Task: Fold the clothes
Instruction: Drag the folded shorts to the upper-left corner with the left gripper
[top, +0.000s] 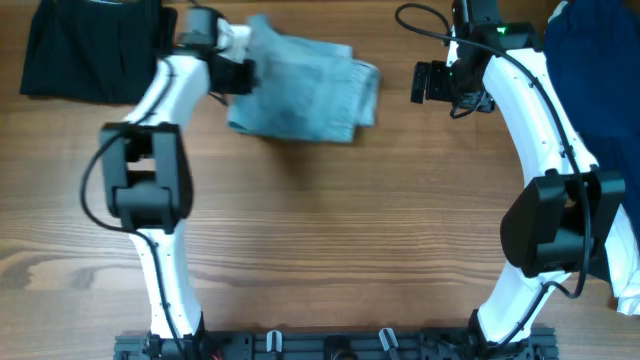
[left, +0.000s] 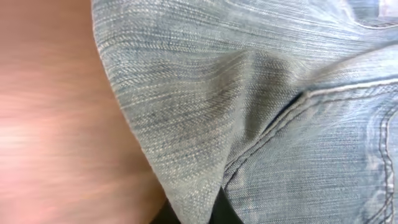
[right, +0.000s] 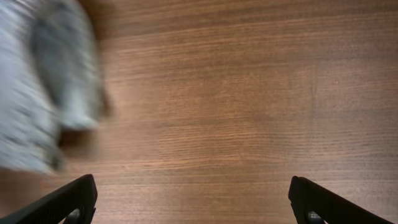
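Observation:
My left gripper carries the shorts (top: 305, 90) to the left in the overhead view next, onto the black garment (top: 95, 50), and releases them, since the shorts are already folded.
The pale faded-blue denim shorts (top: 305, 90) lie folded at the far middle of the wooden table. My left gripper (top: 243, 72) is at their left edge and is shut on the denim; in the left wrist view the cloth (left: 261, 112) fills the middle and right, with bare wood at the left and a fold pinched between the dark fingers (left: 198, 214). My right gripper (top: 420, 83) is open and empty, above bare wood just right of the shorts. In the right wrist view its fingers (right: 196, 202) are spread wide and the shorts (right: 43, 87) show blurred at the left.
A black garment (top: 90, 45) lies at the far left corner. A navy garment (top: 600, 70) lies along the right edge, with white cloth (top: 625, 260) below it. The table's bare wood (top: 340, 230) stretches across the middle and front.

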